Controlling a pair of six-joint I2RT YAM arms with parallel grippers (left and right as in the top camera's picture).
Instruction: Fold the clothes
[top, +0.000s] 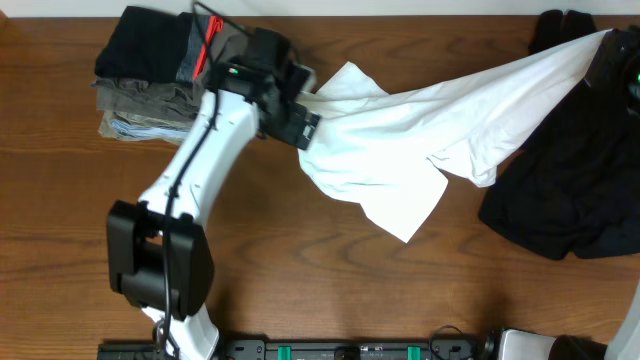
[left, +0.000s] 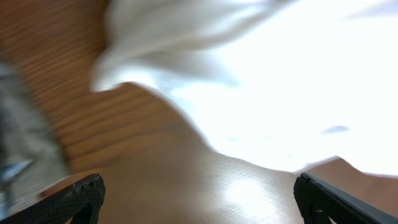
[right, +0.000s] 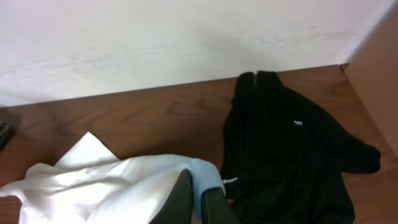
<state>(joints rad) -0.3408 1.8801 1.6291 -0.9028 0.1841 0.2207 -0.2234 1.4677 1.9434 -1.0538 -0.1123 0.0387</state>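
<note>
My left gripper sweeps back, to its right in the overhead view, and down to the shirt's near corner (top: 407, 230) next, since it juts onto bare wood.
The white T-shirt (top: 400, 130) is stretched across the table from the middle to the far right; its print does not show. My right gripper (right: 199, 202) is shut on one edge of the shirt (right: 124, 186) and holds it lifted at the far right (top: 600, 50). My left gripper (top: 300, 125) is open at the shirt's left end, well above the table, with its fingers (left: 199, 199) wide apart and bare wood between them. The white cloth (left: 261, 81) lies just ahead of those fingers.
A stack of folded olive, grey and black garments (top: 155, 70) sits at the back left, beside my left arm. A black garment (top: 570, 190) lies spread at the right, partly under the lifted shirt; it also shows in the right wrist view (right: 292, 155).
</note>
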